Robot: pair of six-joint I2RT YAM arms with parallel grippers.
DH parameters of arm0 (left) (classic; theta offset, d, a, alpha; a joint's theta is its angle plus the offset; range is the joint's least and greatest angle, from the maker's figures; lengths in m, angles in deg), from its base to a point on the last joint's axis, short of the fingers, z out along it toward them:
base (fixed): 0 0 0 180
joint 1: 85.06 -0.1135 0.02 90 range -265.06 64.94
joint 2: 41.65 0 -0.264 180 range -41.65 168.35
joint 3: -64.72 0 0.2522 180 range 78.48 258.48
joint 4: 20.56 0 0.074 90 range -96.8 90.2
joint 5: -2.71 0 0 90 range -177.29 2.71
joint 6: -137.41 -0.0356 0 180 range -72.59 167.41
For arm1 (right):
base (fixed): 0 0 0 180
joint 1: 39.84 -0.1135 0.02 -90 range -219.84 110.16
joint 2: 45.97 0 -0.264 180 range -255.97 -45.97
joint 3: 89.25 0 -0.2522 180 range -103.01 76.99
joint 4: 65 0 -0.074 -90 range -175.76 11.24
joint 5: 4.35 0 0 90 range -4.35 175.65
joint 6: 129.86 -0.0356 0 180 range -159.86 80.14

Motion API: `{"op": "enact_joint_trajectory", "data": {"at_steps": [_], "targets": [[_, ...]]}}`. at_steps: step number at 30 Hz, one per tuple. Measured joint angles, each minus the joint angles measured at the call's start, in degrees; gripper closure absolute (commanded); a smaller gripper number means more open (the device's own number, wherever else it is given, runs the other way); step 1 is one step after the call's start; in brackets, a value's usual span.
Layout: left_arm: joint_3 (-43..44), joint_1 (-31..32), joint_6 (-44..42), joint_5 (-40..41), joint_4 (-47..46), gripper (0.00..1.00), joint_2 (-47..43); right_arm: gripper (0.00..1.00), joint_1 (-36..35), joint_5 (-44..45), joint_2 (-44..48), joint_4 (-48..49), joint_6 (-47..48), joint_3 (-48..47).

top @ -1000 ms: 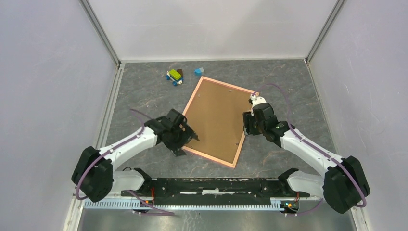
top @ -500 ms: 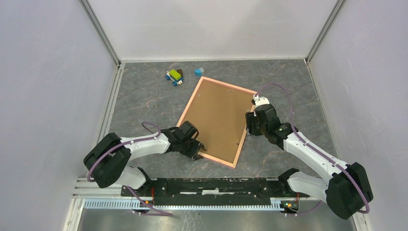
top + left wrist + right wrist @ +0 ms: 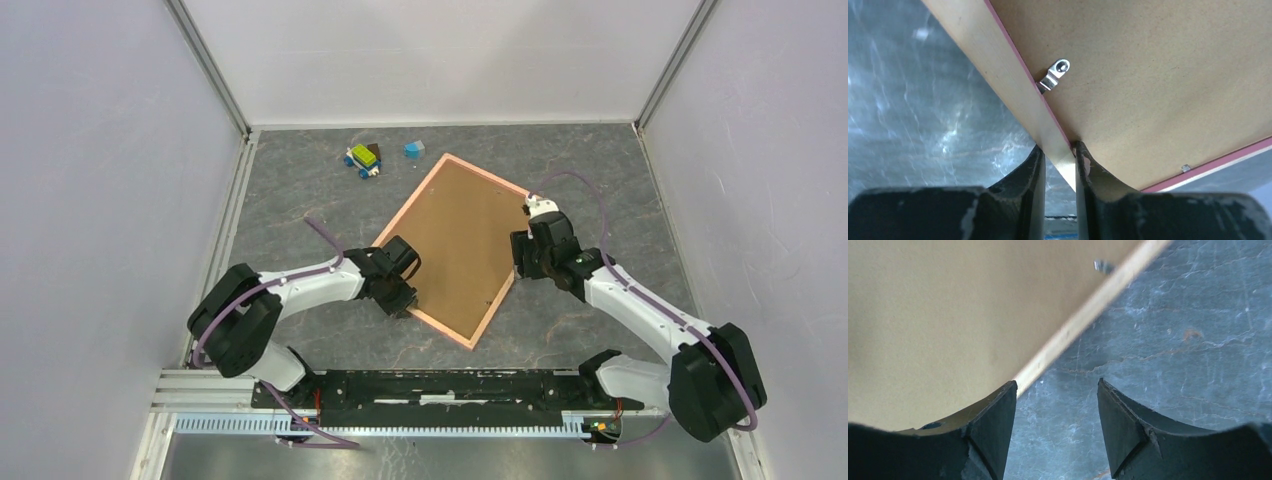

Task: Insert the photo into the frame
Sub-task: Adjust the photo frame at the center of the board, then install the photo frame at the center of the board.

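Next, my left gripper swings the frame's pinched bar outward and left in the top view over bare tabletop, then opens, as the frame [image 3: 455,235] lies crooked.
The frame [image 3: 455,235] lies back-up in the middle of the table, its brown board showing inside thin pink rails. It lies flat. My left gripper [image 3: 405,300] is shut on the front rail. In the left wrist view the left gripper [image 3: 1060,150] pinches that frame [image 3: 1148,75] rail, just below a metal clip [image 3: 1054,75]. My right gripper [image 3: 520,262] stands open at the right rail. In the right wrist view the right gripper [image 3: 1057,385] has one finger over the frame [image 3: 948,315] and the other over bare table. The photo is out of view.
A small toy of coloured blocks [image 3: 364,158] and a loose blue block [image 3: 414,149] sit at the back of the grey table, beyond the frame's far corner. White walls enclose the table on the left, right and back.
My left gripper came down onto the frame's rail and closed on it. The frame has turned. The right gripper barely moved.
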Motion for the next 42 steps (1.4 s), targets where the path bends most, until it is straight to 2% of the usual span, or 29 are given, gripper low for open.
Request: {"op": "enact_joint_trajectory", "data": {"at_steps": [5,9,13,20,27,37,42], "targets": [[3.32,-0.61,-16.59,4.96,1.18,0.98,1.44,0.32,3.43,-1.18,-2.95,-0.13,3.65,-3.37],[5.86,-2.03,-29.66,8.37,6.16,0.98,2.12,0.33,5.51,-1.81,-7.43,-0.79,6.97,-8.07],[9.11,-6.19,-40.26,10.62,11.47,0.98,4.26,0.35,6.56,-2.34,-12.24,-1.75,10.14,-11.69],[10.40,-15.61,-52.09,13.00,15.30,0.98,5.16,0.36,6.88,-1.86,-16.41,-5.01,12.31,-12.63],[11.74,-16.92,-56.50,13.55,16.81,0.98,6.71,0.38,6.88,-6.60,-15.50,-3.98,11.10,-7.74],[12.17,-16.92,-56.89,13.49,16.94,0.98,7.65,0.53,7.06,-9.31,-16.33,-3.54,8.44,-5.81],[12.17,-16.92,-56.89,13.44,16.92,0.98,7.65,0.51,7.19,-8.33,-17.05,-3.41,6.75,-5.92]]}}
